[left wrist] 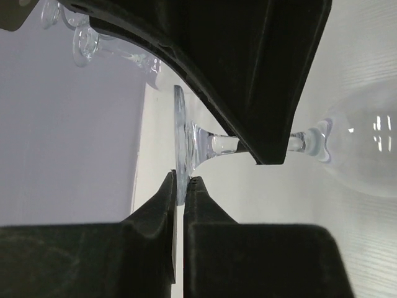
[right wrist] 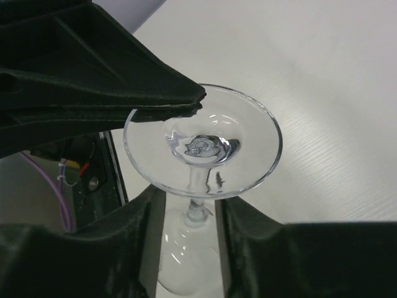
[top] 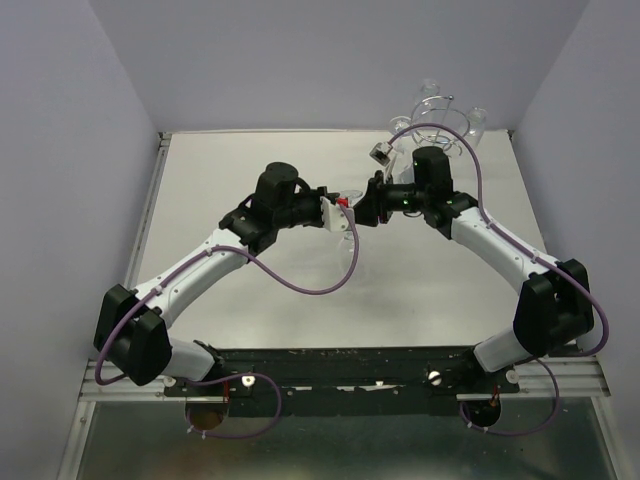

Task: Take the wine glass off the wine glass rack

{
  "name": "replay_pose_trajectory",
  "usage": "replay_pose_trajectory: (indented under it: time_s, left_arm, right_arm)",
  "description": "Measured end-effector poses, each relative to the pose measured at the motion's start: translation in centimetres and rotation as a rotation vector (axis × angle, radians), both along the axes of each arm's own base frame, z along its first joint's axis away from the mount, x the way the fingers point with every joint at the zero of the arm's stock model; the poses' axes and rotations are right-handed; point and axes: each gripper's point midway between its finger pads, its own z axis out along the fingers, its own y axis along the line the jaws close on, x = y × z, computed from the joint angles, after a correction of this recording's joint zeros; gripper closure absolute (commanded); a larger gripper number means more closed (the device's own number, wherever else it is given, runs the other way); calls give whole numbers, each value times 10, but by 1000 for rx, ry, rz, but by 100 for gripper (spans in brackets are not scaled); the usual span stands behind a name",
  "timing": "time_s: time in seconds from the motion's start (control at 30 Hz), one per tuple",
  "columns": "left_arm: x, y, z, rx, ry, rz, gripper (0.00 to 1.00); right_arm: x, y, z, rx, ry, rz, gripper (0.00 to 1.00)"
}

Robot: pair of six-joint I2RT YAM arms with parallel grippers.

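The bowl hangs downward over bare tabletop, so my left gripper will turn over, lower the foot (left wrist: 181,146) toward it, then release.
The wine glass (top: 352,247) hangs in mid-air over the middle of the table, away from the wine glass rack (top: 441,124) at the back right. Its foot is up and its bowl down. My left gripper (left wrist: 181,183) is shut on the rim of the glass's foot (left wrist: 181,146). My right gripper (right wrist: 189,198) is open, one finger on each side of the stem (right wrist: 197,186) with a gap to both. The left gripper's fingers (right wrist: 124,93) pinch the foot's edge (right wrist: 205,143) at the upper left of the right wrist view.
Other clear glasses (left wrist: 84,40) hang on the chrome rack near the back wall. Purple walls close in the white table (top: 250,165) on the left, back and right. The two arms meet at mid-table (top: 355,210), close together.
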Motion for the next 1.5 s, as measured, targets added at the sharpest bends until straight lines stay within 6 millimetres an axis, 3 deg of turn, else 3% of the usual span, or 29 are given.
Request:
replay_pose_trajectory:
  time_s: [0.13, 0.43, 0.57, 0.77, 1.0, 1.1, 1.23, 1.5]
  left_arm:
    - [1, 2, -3, -2, 13, 19, 100]
    - [7, 14, -13, -22, 101, 97, 100]
    - [10, 30, -23, -41, 176, 165, 100]
    - [7, 60, -52, -67, 370, 292, 100]
    - [7, 74, -87, -138, 696, 384, 100]
    - [7, 74, -107, -178, 868, 410, 100]
    - [2, 69, -121, -234, 1042, 419, 100]
    - [-14, 46, -127, -276, 1312, 286, 100]
  right_arm:
    - [-1, 1, 0, 1, 6, -1, 33]
    - [-1, 0, 1, 0, -6, 0, 10]
    - [0, -8, 13, 24, -22, -1, 9]
    - [13, -47, 39, 52, -101, -65, 9]
    - [-3, -71, 98, -22, -550, -78, 9]
    - [-16, -82, 111, -69, -725, -78, 8]
    - [-22, -90, 109, -137, -848, -57, 9]
    - [-36, -101, 68, -261, -812, 25, 11]
